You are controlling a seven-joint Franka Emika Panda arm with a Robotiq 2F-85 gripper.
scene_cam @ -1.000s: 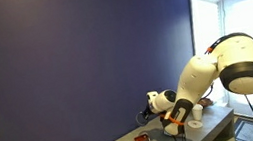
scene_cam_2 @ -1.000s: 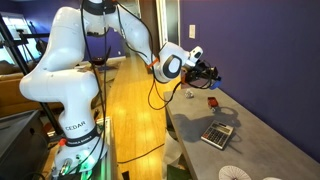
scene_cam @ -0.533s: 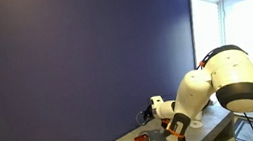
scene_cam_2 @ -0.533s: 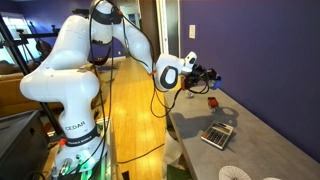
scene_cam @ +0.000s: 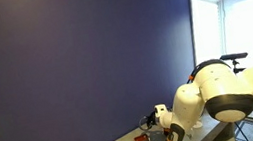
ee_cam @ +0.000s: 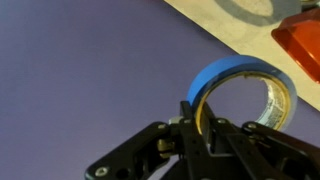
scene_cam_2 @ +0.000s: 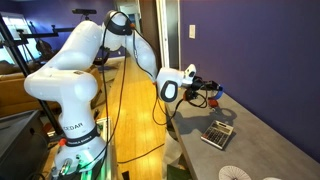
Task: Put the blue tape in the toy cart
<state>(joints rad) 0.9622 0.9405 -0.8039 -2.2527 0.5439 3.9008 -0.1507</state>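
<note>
My gripper should go down and toward the right in the wrist view and release the tape (ee_cam: 232, 66) over the red toy cart (ee_cam: 301, 42), because the cart is below my gripper on that side.
In the wrist view my gripper (ee_cam: 200, 120) is shut on the rim of the blue tape (ee_cam: 232, 66), a ring held upright in front of the dark wall. The red toy cart (ee_cam: 300, 45) lies at the top right corner of that view on the pale table, apart from the tape. In both exterior views the gripper (scene_cam: 163, 126) (scene_cam_2: 207, 90) hangs low over the table, close beside the red cart (scene_cam: 141, 138) (scene_cam_2: 212, 101). The tape shows blue at the gripper's tip in the second exterior view.
A flat grey rectangular item (scene_cam_2: 217, 133) lies on the grey table (scene_cam_2: 255, 140), nearer the camera than the cart. White round things (scene_cam_2: 235, 174) sit at the table's near end. The dark blue wall (scene_cam: 86, 66) stands right behind the table.
The arm has bent lower and brought the gripper, with the tape in it, down towards the table near the red cart. The cart has not moved.
</note>
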